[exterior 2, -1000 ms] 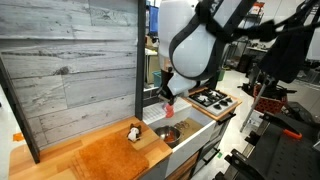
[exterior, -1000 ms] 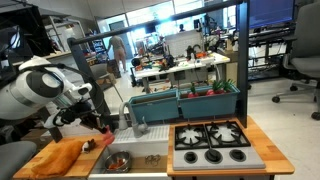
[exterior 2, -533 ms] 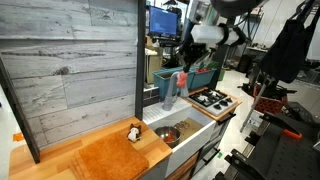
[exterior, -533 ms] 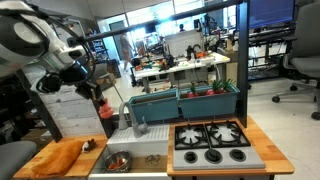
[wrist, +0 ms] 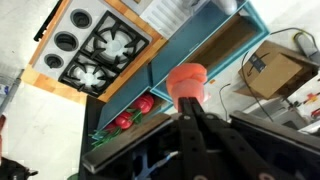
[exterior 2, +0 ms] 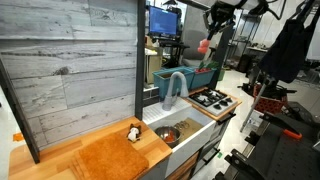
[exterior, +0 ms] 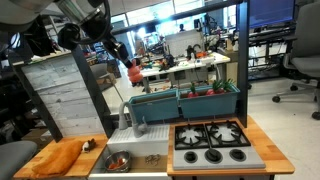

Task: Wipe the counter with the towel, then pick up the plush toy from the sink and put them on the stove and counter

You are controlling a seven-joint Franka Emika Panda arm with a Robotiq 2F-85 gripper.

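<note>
The gripper swings left in the wrist view over the bare sink-side burner (exterior: 192,132), which lies below, next. Then it lowers the toy and releases it.
My gripper (wrist: 188,102) is shut on a small red-orange toy (wrist: 187,80) and holds it high in the air, seen in both exterior views (exterior: 133,72) (exterior 2: 204,45). In the wrist view it hangs over the teal bin's end, beyond the black stove (wrist: 100,50). The stove (exterior: 210,142) (exterior 2: 212,98) lies well below it. The orange-tan towel (exterior: 60,157) (exterior 2: 105,158) lies flat on the wooden counter (exterior 2: 40,150). A small brown-and-white plush toy (exterior 2: 133,132) (exterior: 89,146) sits on the counter beside the towel. The sink (exterior: 150,152) (exterior 2: 190,125) has a steel bowl and a grey faucet (exterior 2: 175,85).
A teal bin (exterior: 185,103) (wrist: 215,55) with red and green items stands behind the stove and sink. A grey plank wall (exterior 2: 70,60) rises behind the counter. A cardboard box (wrist: 275,70) sits on the floor past the bin. Office chairs and desks stand farther back.
The arm has risen from low beside the sink to high above the scene and swung toward the bin and stove side, carrying the red-orange toy. The towel and the brown plush toy have not moved.
</note>
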